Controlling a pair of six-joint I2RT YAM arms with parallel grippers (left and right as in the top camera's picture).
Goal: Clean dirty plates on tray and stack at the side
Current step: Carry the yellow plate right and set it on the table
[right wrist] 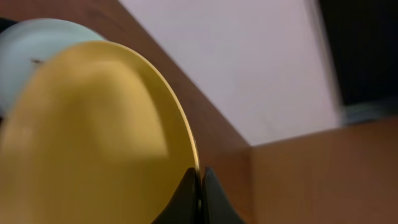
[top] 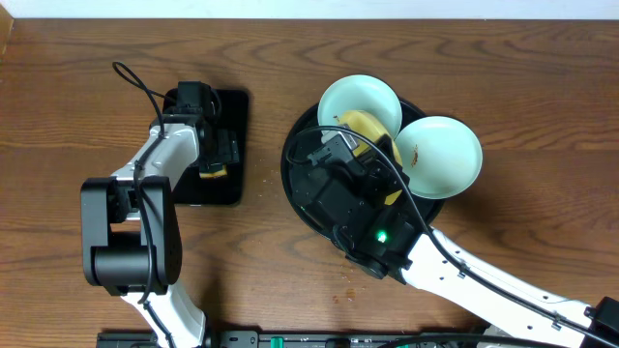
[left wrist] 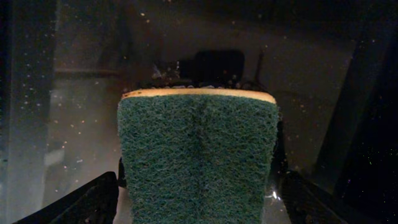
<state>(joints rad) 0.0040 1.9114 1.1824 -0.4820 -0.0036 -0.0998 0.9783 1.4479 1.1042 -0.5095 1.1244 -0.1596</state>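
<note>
The yellow plate's rim needs to go to the right in the overhead view with my right gripper next, past the smeared plate. My right gripper should then go down and release it on the empty tabletop beyond.
My right gripper (right wrist: 199, 182) is shut on the rim of the pale yellow plate (right wrist: 93, 137), holding it tilted over the round black tray (top: 298, 188). In the overhead view the yellow plate (top: 366, 124) is mostly hidden under the right gripper (top: 348, 137). One pale blue plate (top: 360, 101) lies at the tray's far edge. The other pale blue plate (top: 443, 155), with a brown smear, overhangs the right rim. My left gripper (left wrist: 199, 208) is open, its fingers on either side of a green-and-yellow sponge (left wrist: 198, 155) without touching it.
The sponge (top: 211, 171) lies on a small rectangular black tray (top: 232, 116) left of the round tray, under my left gripper (top: 215, 155). A few small crumbs (top: 343, 287) lie on the wooden table near the front. A pale wall runs along the far edge.
</note>
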